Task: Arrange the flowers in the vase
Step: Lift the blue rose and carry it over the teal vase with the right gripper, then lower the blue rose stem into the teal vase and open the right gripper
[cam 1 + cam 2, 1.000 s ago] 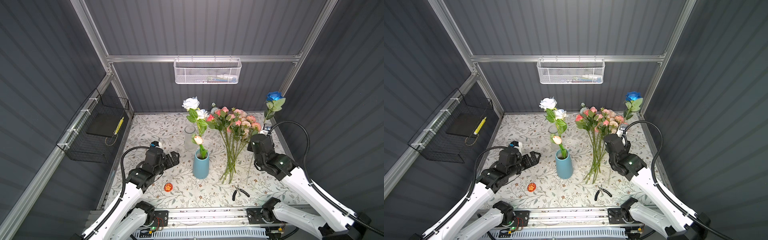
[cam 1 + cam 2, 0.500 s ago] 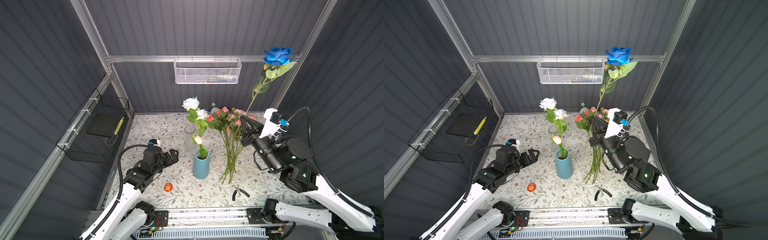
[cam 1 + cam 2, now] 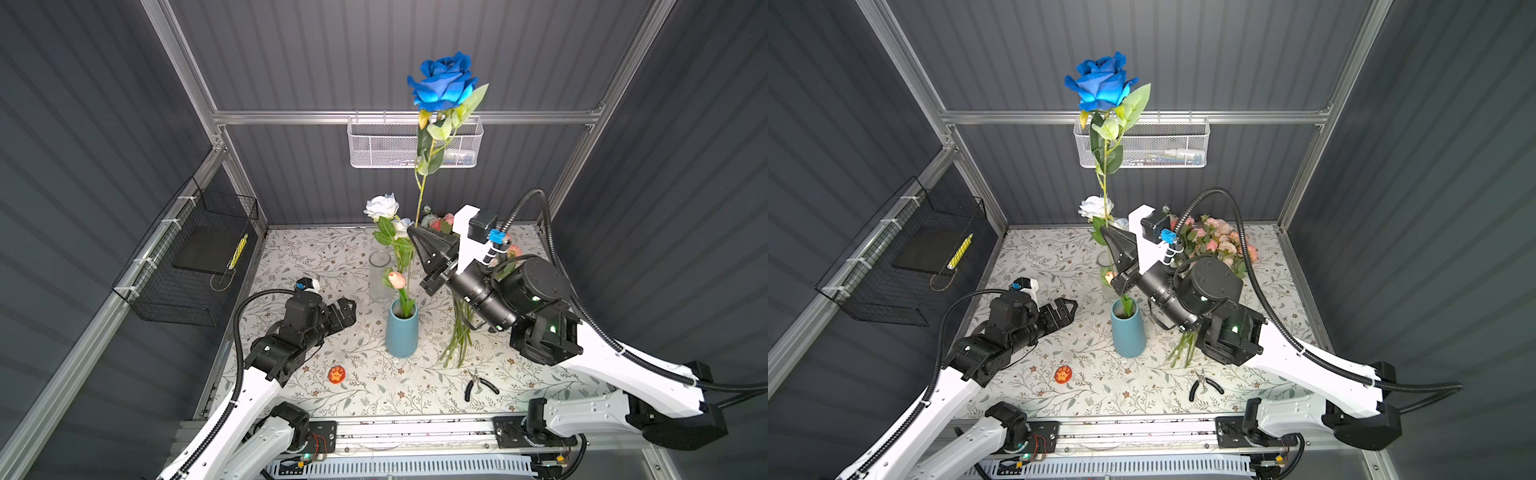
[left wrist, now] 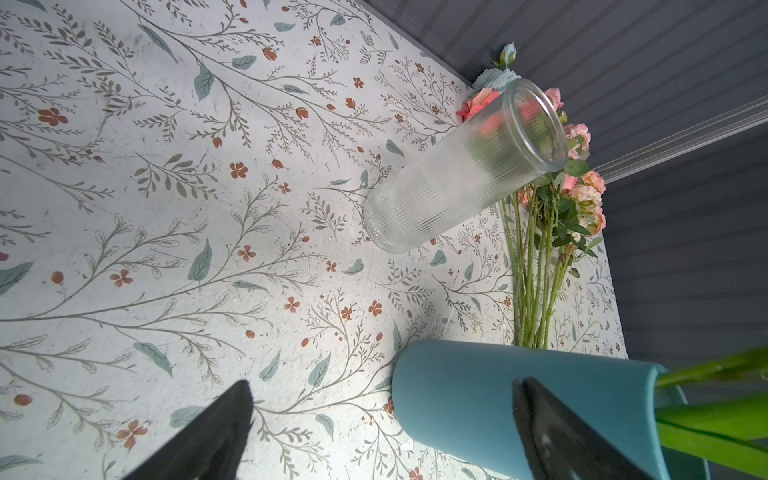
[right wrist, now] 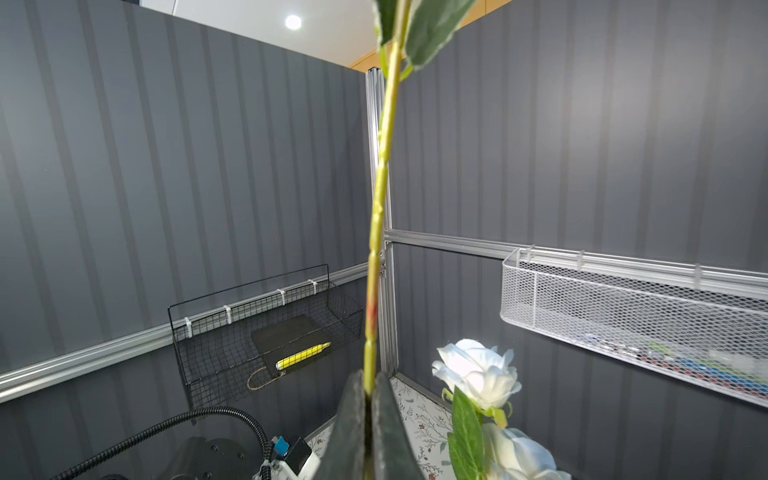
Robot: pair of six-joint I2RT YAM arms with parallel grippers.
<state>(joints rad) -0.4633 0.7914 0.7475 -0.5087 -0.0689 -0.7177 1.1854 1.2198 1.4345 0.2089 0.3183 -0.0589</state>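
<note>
My right gripper holds the blue rose [image 3: 442, 83] high above the blue vase. Next it needs to go down toward the vase's opening [image 3: 403, 308], put the rose's stem in and let go.
My right gripper [image 3: 413, 230] [image 3: 1106, 232] [image 5: 368, 380] is shut on the green stem [image 5: 380, 208] of a blue rose [image 3: 442, 83] [image 3: 1100, 81], held upright high above the table. Below it stands the blue vase [image 3: 401, 332] [image 3: 1128, 332] [image 4: 498, 399], which holds a white rose [image 3: 381, 206] [image 5: 478, 374] and a pink bud [image 3: 397, 279]. A bunch of pink and peach flowers [image 3: 1217, 245] [image 4: 540, 249] lies to the vase's right, partly hidden by my right arm. My left gripper [image 3: 347, 307] [image 3: 1071, 309] [image 4: 382, 384] stands open and empty, left of the vase.
A clear ribbed glass vase [image 3: 380, 276] [image 4: 457, 174] stands empty behind the blue one. Black pliers [image 3: 478, 384] and a red round badge [image 3: 336, 374] lie near the front edge. A white mesh basket [image 3: 382, 145] hangs on the back wall, a black wire basket [image 3: 195, 266] on the left wall.
My right arm has lifted the blue rose from the back right and swung it left, so it now stands high above the blue vase. The left arm has barely moved.
</note>
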